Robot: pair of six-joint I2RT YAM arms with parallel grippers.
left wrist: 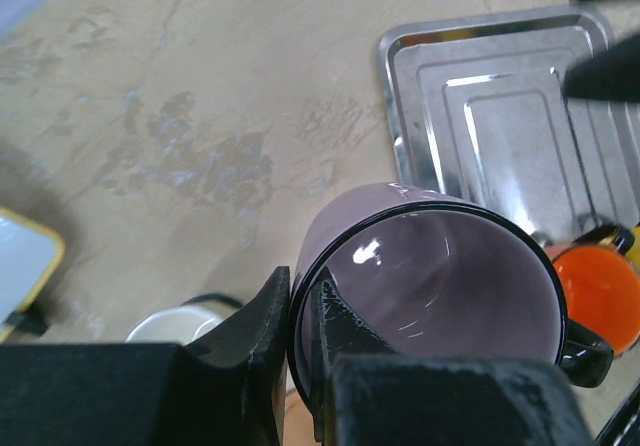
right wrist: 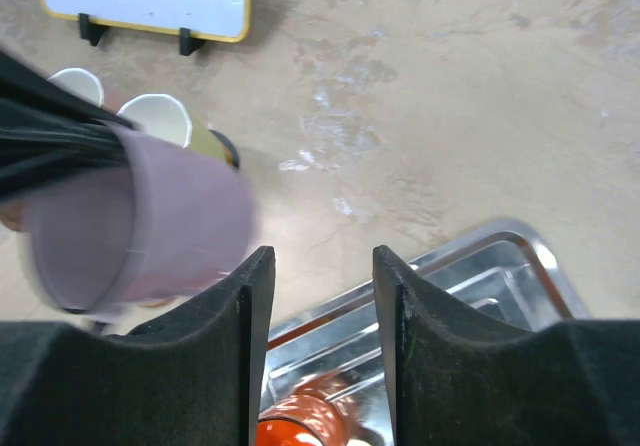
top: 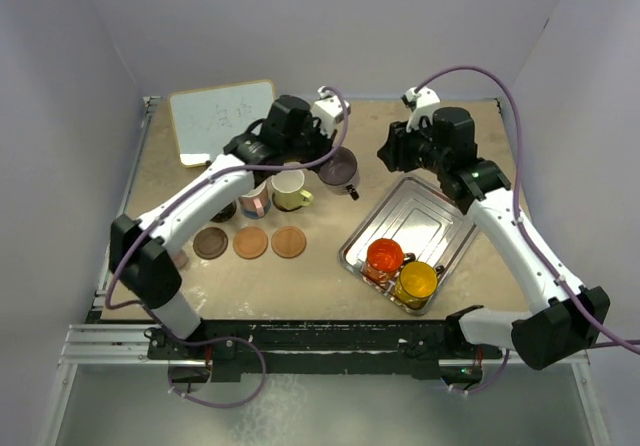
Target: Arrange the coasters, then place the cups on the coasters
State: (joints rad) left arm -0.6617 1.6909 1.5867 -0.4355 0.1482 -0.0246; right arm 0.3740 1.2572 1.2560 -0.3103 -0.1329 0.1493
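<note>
I will move my left gripper back, to the left in the top view and down, to let go of the purple cup (top: pixel 338 169) on the dark brown coaster (top: pixel 210 243), which is empty.
My left gripper (left wrist: pixel 300 316) is shut on the rim of the smoky purple cup (left wrist: pixel 440 286), with one finger inside the wall and one outside. From above, that cup (top: pixel 338 169) hangs tilted just left of the tray, at my left gripper (top: pixel 322 163). My right gripper (right wrist: pixel 318 276) stands open and empty right of the purple cup (right wrist: pixel 150 216), over the tray's edge. A dark brown coaster (top: pixel 210 243) and two tan-orange coasters (top: pixel 250 242) (top: pixel 289 242) lie in a row. The yellow-green cup (top: pixel 290 191) and the pink cup (top: pixel 255 199) stand behind them.
A metal tray (top: pixel 420 216) at the right holds the red-orange cup (top: pixel 384 258) and the yellow cup (top: pixel 416 281). A small whiteboard (top: pixel 222 118) stands at the back left. The right gripper (top: pixel 388 151) hovers near the tray's far corner.
</note>
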